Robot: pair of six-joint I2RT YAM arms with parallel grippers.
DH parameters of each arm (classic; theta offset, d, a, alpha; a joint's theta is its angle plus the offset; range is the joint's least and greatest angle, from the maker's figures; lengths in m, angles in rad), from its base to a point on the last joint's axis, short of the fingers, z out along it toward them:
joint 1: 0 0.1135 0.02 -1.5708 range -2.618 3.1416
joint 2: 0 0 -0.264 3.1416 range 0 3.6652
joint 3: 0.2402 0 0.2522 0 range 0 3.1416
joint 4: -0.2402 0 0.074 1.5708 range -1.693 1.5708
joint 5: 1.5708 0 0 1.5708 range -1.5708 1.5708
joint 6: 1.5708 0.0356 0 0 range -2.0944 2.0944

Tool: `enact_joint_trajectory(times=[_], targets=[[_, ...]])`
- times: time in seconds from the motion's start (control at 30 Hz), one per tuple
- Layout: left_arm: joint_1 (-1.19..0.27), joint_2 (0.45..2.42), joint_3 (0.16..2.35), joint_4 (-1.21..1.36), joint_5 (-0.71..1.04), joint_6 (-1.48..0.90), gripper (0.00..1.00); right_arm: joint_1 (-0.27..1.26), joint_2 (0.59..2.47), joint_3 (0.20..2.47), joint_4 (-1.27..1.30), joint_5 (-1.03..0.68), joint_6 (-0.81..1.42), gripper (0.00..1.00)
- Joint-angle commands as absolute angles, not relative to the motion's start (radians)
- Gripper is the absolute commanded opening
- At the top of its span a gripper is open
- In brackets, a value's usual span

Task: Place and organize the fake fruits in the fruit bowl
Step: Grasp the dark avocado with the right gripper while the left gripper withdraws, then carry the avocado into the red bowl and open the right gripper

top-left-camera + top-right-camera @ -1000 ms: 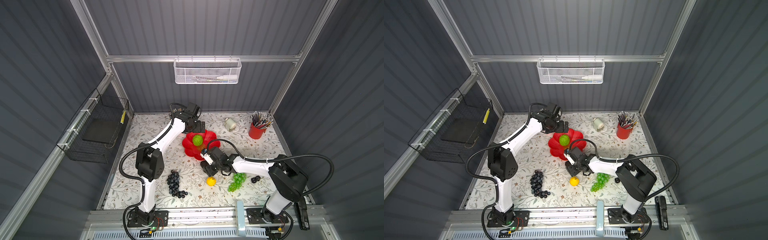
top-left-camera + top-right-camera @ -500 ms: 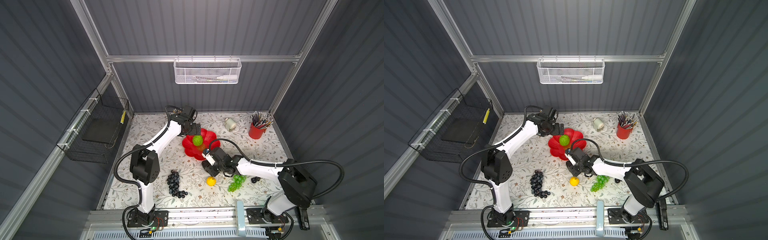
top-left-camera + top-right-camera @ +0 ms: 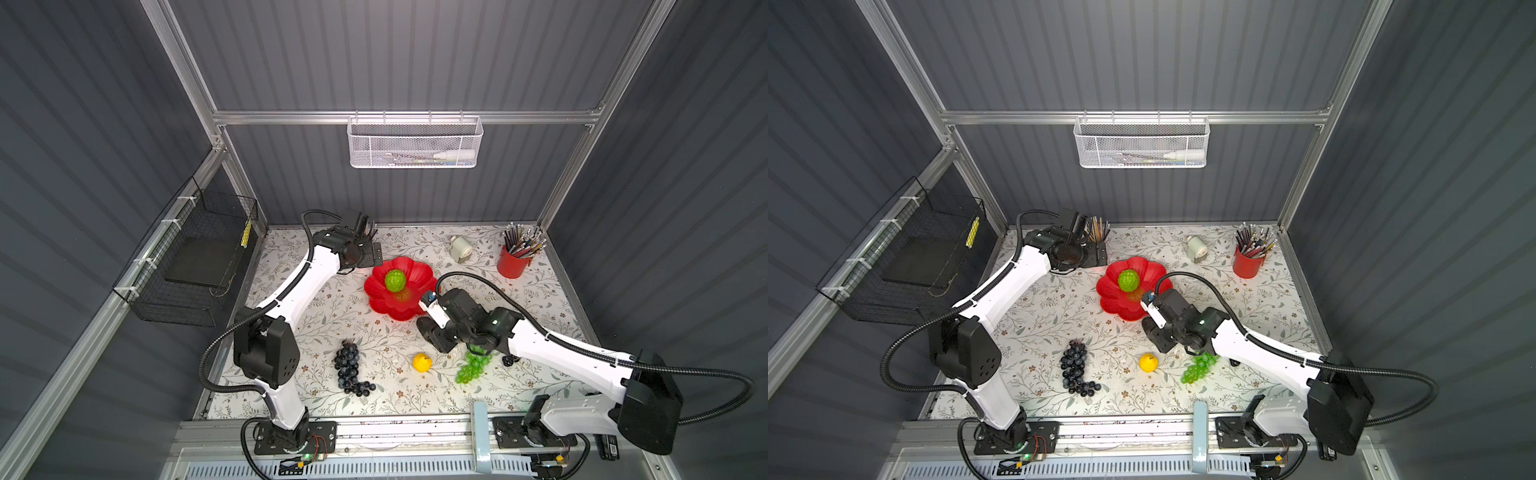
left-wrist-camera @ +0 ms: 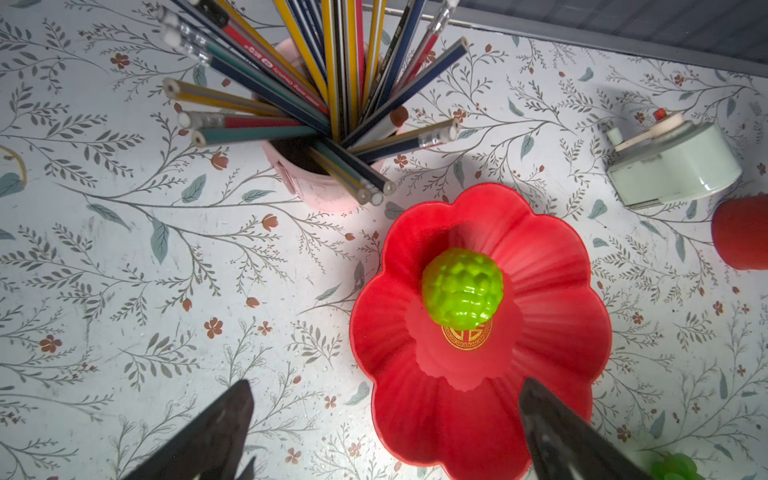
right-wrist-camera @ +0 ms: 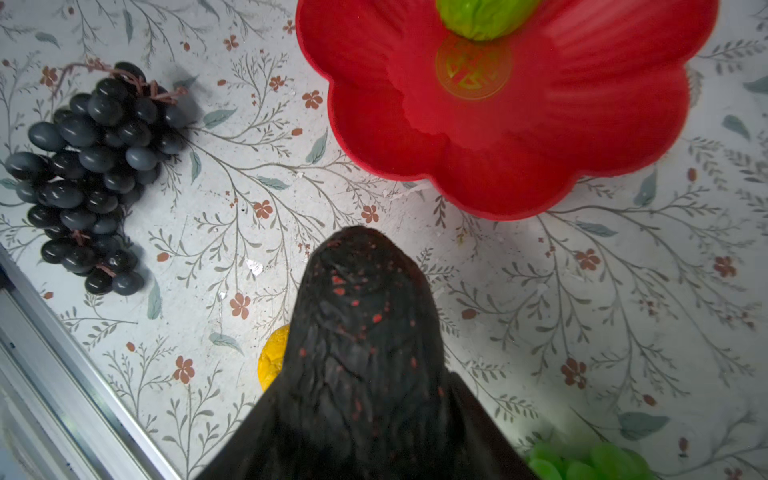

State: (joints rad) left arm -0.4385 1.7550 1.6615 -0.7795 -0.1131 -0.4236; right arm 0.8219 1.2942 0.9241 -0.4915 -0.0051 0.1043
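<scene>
Next, my right gripper moves outward and down to the bare red spot beside the green ball (image 5: 569, 49), outward of its fingers, and releases the black bumpy oval (image 5: 365, 328).
The red flower-shaped fruit bowl (image 3: 411, 305) (image 3: 1121, 305) holds the ridged bright green ball (image 3: 395, 280) (image 4: 462, 287) beside its gold centre. My right gripper (image 3: 434, 332) (image 5: 365, 415) hovers just in front of the bowl's near rim (image 5: 498, 195), shut on the black bumpy oval (image 5: 365, 328), which fills the space between its jaws. On the table lie the dark purple grape bunch (image 3: 351, 370) (image 5: 87, 166), the small yellow fruit (image 3: 422, 362) (image 5: 272, 361) and the green grape bunch (image 3: 471, 368). My left gripper (image 3: 368, 255) (image 4: 386, 390) stands open and empty over the bowl's far left rim.
A pink cup of pencils (image 4: 320, 183) stands right by the left gripper. A pale green sharpener (image 3: 460, 248) and a red pencil cup (image 3: 512, 266) stand at the back right. A small black lump (image 3: 509, 359) lies behind the right arm. A metal rail runs along the front edge.
The right jaws closed a little onto the black oval, and that arm's elbow swung out to the right. The left gripper drew back to the left, off the bowl's middle.
</scene>
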Motion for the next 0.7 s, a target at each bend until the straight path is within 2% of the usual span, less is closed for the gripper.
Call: enact_joint_trajectory(times=[0.0, 0.3, 0.43, 0.67], targets=[[-0.434, 1.728, 1.635, -0.763, -0.115, -0.431, 1.0, 0.77, 1.313, 1.023, -0.534, -0.007, 0.069, 0.4], [-0.418, 1.717, 1.622, -0.774, -0.097, -0.409, 1.0, 0.563, 1.724, 1.386, -0.544, -0.056, -0.023, 0.39], [-0.416, 1.702, 1.603, -0.786, -0.116, -0.408, 1.0, 0.551, 1.861, 1.487, -0.509, -0.089, -0.017, 0.39], [-0.411, 1.674, 1.556, -0.789, -0.131, -0.431, 1.0, 0.55, 1.987, 1.561, -0.479, -0.115, -0.005, 0.38]])
